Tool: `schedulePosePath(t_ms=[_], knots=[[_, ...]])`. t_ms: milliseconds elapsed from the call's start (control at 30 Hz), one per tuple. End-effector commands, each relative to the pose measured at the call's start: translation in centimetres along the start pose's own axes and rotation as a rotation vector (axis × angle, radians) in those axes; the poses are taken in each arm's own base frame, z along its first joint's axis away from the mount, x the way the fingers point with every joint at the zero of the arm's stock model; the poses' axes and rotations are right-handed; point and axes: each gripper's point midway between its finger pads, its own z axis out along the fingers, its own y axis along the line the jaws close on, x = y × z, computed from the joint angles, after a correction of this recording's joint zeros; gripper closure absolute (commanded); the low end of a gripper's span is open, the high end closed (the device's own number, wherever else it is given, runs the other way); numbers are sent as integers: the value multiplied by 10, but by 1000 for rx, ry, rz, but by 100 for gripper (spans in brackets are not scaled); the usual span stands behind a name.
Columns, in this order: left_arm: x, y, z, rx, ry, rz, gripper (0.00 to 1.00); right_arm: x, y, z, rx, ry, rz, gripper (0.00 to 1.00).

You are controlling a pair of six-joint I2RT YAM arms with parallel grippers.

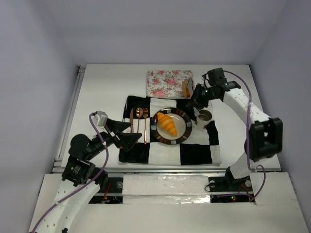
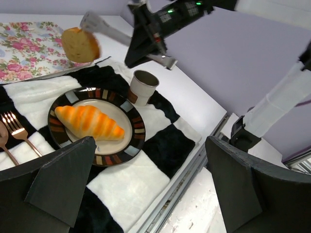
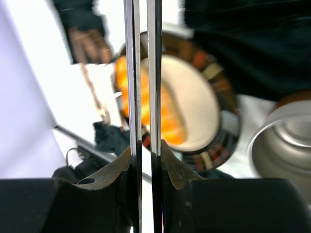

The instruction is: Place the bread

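I need to draw my right gripper back and down, bring the pinched slice onto the plate's bare side by the cup (image 3: 193, 94), which the croissant leaves open, then release it.
The orange-yellow croissant (image 1: 166, 123) lies on a round plate with a striped rim (image 1: 171, 141); it also shows in the left wrist view (image 2: 90, 122) and the right wrist view (image 3: 170, 116). My right gripper (image 1: 199, 97) (image 3: 145, 160) is shut on metal tongs (image 2: 104, 28) (image 3: 141, 73). The tongs pinch the golden-brown toasted slice (image 2: 77, 44) (image 1: 186, 89) in the air, over the near edge of the floral tray (image 1: 165, 83). The slice is hidden in the right wrist view. My left gripper (image 1: 127, 133) (image 2: 150, 165) is open and empty, high over the cloth's left front.
A black-and-white checkered cloth (image 1: 194, 153) lies under the plate. A metal cup (image 1: 204, 116) (image 2: 144, 86) stands right of the plate, just below the right gripper. Copper cutlery (image 1: 138, 121) lies left of the plate. The table's front rail (image 2: 194, 165) runs close by.
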Motion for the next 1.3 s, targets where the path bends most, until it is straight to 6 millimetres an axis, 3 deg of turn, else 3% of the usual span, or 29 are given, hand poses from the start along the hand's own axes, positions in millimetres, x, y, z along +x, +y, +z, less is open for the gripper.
schedulePosePath(t_ms=[0,367,533,667,833,1100,1200,1267], knots=[[-6,-3,2,13,-15,23,4,13,29,-34,-157,-49,-67,87],[-1,3,6,0,5,9,4,141,20,-88,-272,16,-107,87],[0,8,9,-14,18,1,4,186,17,-104,-330,79,-96,89],[-1,13,10,-32,13,0,4,201,15,-111,-346,89,-104,89],[-1,16,10,-43,13,-4,4,222,-2,-91,-323,153,-88,89],[1,17,12,-45,23,-8,4,219,-36,-61,-200,111,-42,85],[1,17,12,-43,27,-10,4,215,-40,-60,-172,91,-50,77],[2,18,12,-44,28,-11,4,211,-38,-64,-169,72,-61,62]])
